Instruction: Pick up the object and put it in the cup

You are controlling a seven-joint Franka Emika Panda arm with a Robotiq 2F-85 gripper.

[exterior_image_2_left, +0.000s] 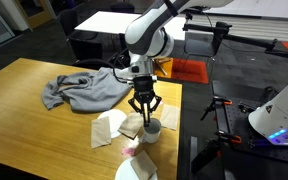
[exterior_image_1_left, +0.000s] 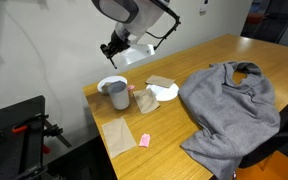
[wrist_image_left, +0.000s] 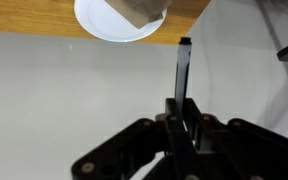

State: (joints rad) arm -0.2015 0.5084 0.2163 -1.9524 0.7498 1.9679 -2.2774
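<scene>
The gripper moves down toward the opening of the grey-blue cup (exterior_image_1_left: 118, 97) next and releases the slim black marker inside, because the marker's tip still hangs above the cup's rim.
My gripper (wrist_image_left: 184, 118) is shut on the slim black marker (wrist_image_left: 184, 70), which sticks out straight from between the fingertips. In both exterior views the gripper (exterior_image_1_left: 114, 50) (exterior_image_2_left: 144, 110) hangs in the air near the table's corner. The pale grey-blue cup (exterior_image_1_left: 118, 97) stands upright on the wooden table (exterior_image_1_left: 214, 55), below the gripper. In an exterior view the fingertips are just above the cup (exterior_image_2_left: 152, 128). I cannot make out the cup for sure in the wrist view.
A flat white dish (exterior_image_1_left: 111, 82) (exterior_image_2_left: 136, 170) (wrist_image_left: 109, 22) lies beside the cup at the table edge. A small pink block (exterior_image_1_left: 144, 138), tan napkins (exterior_image_1_left: 117, 135) and a large grey cloth (exterior_image_1_left: 229, 105) (exterior_image_2_left: 84, 90) lie on the table. Tripods and gear stand beside it.
</scene>
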